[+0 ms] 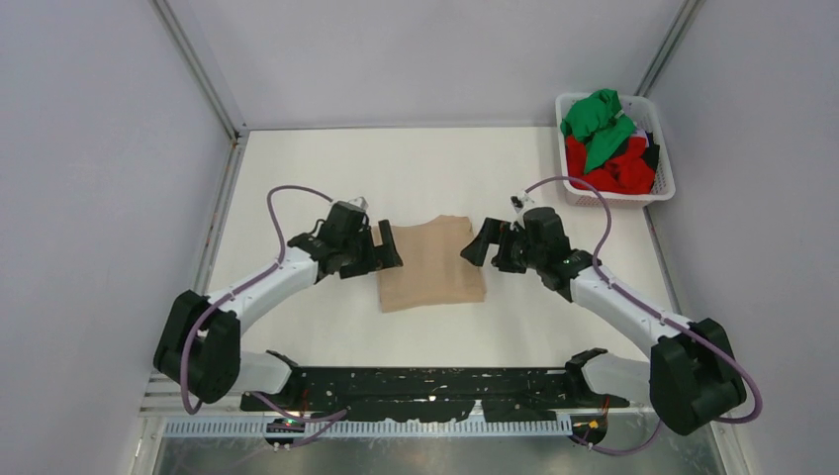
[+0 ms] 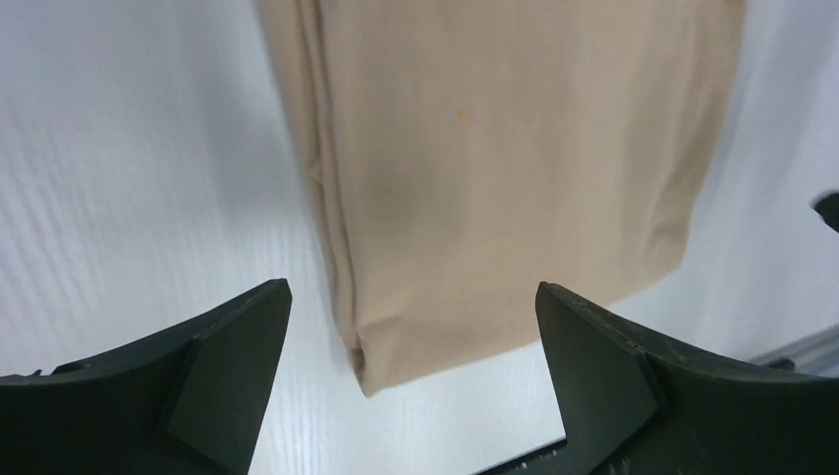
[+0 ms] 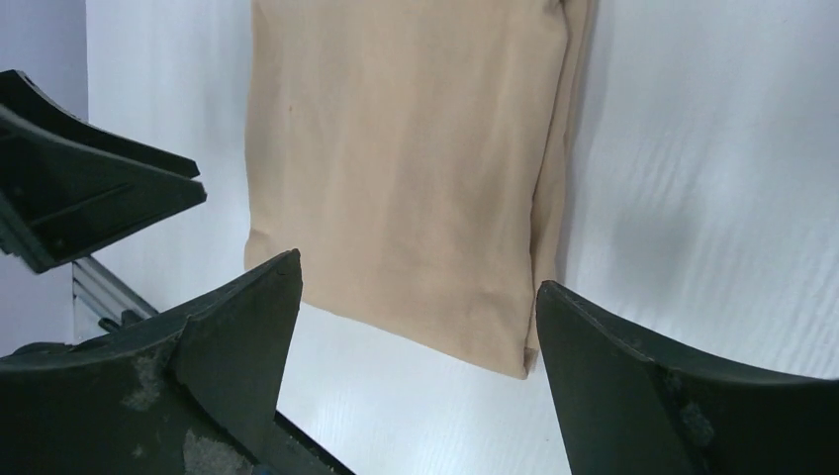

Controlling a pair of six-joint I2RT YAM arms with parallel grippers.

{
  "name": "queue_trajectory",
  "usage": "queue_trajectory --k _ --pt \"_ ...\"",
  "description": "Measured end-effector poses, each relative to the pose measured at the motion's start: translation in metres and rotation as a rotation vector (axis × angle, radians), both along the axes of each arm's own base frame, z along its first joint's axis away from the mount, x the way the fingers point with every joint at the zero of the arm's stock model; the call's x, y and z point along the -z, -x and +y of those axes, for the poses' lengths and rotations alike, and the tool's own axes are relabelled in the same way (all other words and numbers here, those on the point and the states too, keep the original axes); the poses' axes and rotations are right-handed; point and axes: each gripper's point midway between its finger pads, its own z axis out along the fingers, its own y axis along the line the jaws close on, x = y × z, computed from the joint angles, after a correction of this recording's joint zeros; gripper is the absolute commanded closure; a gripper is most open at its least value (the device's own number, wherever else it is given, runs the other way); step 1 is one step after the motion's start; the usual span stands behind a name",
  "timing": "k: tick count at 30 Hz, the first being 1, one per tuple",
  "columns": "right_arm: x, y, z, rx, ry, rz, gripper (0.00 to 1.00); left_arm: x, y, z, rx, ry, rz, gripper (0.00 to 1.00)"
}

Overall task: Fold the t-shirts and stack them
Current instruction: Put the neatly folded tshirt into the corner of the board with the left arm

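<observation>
The shirt's edge runs between my left gripper's open fingers, so next I should lower it onto the middle of the shirt's layered side edge and close there.
A beige-tan t-shirt lies folded into a flat rectangle at the middle of the white table. It fills the upper part of the left wrist view and of the right wrist view. My left gripper is open and empty beside the shirt's left edge. My right gripper is open and empty beside its right edge. A bright green t-shirt and a red t-shirt lie crumpled in the basket at the back right.
The white lattice basket stands at the table's back right corner. Grey walls with metal frame posts close in the table on the left, back and right. The left gripper's finger shows at the left of the right wrist view.
</observation>
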Motion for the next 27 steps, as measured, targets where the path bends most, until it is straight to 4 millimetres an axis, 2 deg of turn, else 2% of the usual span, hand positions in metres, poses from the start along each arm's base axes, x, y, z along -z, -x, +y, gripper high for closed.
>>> queue_trajectory --k 3,6,10,11,13,14,15,18,21,24,27 --pt "-0.015 -0.007 -0.011 0.038 0.037 -0.061 0.05 0.009 -0.020 0.015 -0.056 -0.070 0.006 0.11" --pt "-0.013 -0.007 -0.023 0.072 0.085 -0.068 0.05 0.031 -0.032 0.024 -0.090 -0.131 0.063 0.31" --pt "-0.005 -0.006 -0.037 0.102 0.135 -0.043 0.04 0.061 -0.036 0.019 -0.072 -0.166 0.157 0.52" --pt "-0.004 -0.006 -0.039 0.106 0.141 -0.040 0.05 0.061 -0.038 0.017 -0.066 -0.163 0.165 0.57" --pt "-0.002 -0.007 -0.044 0.116 0.147 -0.034 0.04 0.061 -0.046 0.010 -0.058 -0.152 0.168 0.78" --pt "-0.001 -0.008 -0.047 0.121 0.150 -0.031 0.05 0.063 -0.049 0.007 -0.055 -0.150 0.177 0.93" --pt "-0.001 -0.008 -0.049 0.128 0.150 -0.026 0.05 0.065 -0.053 0.004 -0.053 -0.148 0.188 1.00" --pt "0.000 -0.011 -0.057 0.147 0.147 -0.015 0.05 0.062 -0.069 -0.002 -0.045 -0.168 0.186 1.00" --pt "0.003 -0.016 -0.068 0.173 0.153 -0.006 0.05 0.059 -0.090 0.004 -0.069 -0.273 0.174 1.00" --pt "0.007 -0.019 -0.081 0.204 0.180 -0.004 0.05 0.049 -0.113 0.025 -0.115 -0.428 0.129 1.00" --pt "0.012 -0.022 -0.098 0.261 0.244 -0.004 0.04 0.026 -0.142 0.060 -0.174 -0.602 0.069 1.00"
